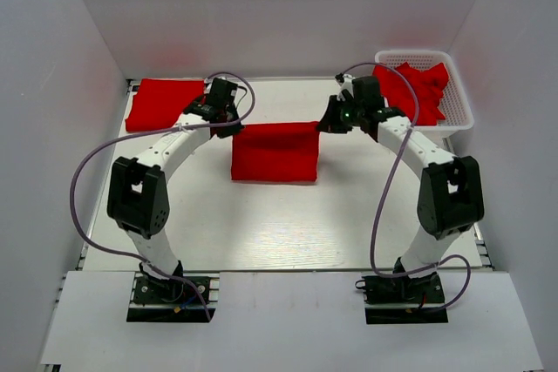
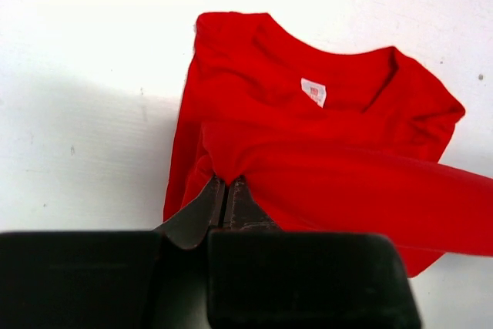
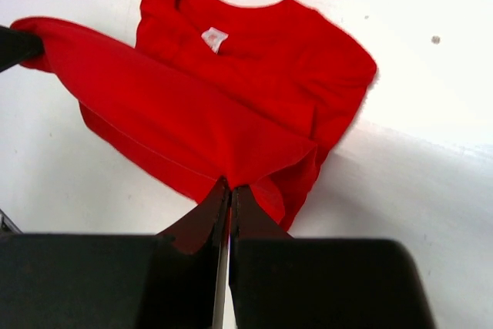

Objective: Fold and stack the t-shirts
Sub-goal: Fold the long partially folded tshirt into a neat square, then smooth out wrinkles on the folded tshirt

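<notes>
I need to move my left gripper outward and down toward the t-shirt's nearest shoulder corner (image 2: 227, 28) next and let go, because the white neck tag (image 2: 313, 92) is still uncovered beyond the t-shirt's lifted edge.
A red t-shirt (image 1: 275, 152) lies in the middle of the table, half folded, its white neck tag (image 2: 313, 92) showing. My left gripper (image 1: 228, 125) is shut on its left far corner; the left wrist view shows the fingers (image 2: 225, 190) pinching the cloth (image 2: 347, 167). My right gripper (image 1: 324, 124) is shut on the right far corner; the fingers (image 3: 229, 194) pinch the hem (image 3: 177, 113). Both hold the edge lifted above the lower layer. A folded red t-shirt (image 1: 163, 104) lies at the far left. Crumpled red t-shirts (image 1: 417, 84) fill the basket.
The white lattice basket (image 1: 459, 115) stands at the far right corner. White walls close the table on the left, the back and the right. Purple cables loop from both arms over the table's sides.
</notes>
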### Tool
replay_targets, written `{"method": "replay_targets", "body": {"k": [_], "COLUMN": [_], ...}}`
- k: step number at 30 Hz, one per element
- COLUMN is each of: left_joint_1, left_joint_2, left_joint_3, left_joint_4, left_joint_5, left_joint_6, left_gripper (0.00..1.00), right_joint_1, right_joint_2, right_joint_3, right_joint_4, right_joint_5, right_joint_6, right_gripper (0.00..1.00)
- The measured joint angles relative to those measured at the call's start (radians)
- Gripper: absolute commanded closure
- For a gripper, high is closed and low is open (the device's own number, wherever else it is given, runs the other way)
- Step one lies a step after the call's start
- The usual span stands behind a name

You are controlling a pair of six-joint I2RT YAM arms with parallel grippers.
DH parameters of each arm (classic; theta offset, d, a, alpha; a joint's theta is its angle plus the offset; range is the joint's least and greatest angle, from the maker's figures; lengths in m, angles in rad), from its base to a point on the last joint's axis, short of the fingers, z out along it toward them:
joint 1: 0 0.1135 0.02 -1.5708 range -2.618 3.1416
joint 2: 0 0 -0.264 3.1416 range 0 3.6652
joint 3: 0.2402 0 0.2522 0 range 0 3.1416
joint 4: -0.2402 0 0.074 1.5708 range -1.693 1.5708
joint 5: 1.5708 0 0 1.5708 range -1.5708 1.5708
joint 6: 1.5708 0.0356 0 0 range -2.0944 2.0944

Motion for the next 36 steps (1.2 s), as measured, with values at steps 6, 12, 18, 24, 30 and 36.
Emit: {"method": "replay_targets", "body": {"k": [6, 12, 18, 24, 30, 36], "left_joint_1": [0.031, 0.052, 0.101, 0.146, 0.141, 0.111], "left_joint_2": [0.088, 0.201, 0.343, 0.409, 0.192, 0.169], "left_joint_3": [0.065, 0.143, 0.282, 0.438, 0.044, -0.021], "left_joint_4": [0.006, 0.012, 0.024, 0.034, 0.216, 0.316], "left_joint_5": [0.034, 0.065, 0.039, 0.026, 0.149, 0.268], "left_joint_6": [0.009, 0.031, 0.045, 0.101, 0.202, 0.277], "left_gripper": [1.00, 0.01, 0.00, 0.00, 0.00, 0.00], "right_joint_1": [-0.023, -0.037, -0.061, -0.088, -0.090, -0.081], "right_joint_2": [0.119, 0.240, 0.450, 0.529, 0.310, 0.211], "right_joint_3": [0.079, 0.172, 0.387, 0.519, 0.244, 0.119], "right_joint_4": [0.002, 0.002, 0.028, 0.046, 0.090, 0.109], "right_joint_5": [-0.031, -0.046, -0.032, -0.038, -0.045, -0.050], "right_joint_6": [0.004, 0.010, 0.035, 0.021, -0.009, -0.035], "right_gripper": [1.00, 0.82, 0.10, 0.10, 0.10, 0.10]}}
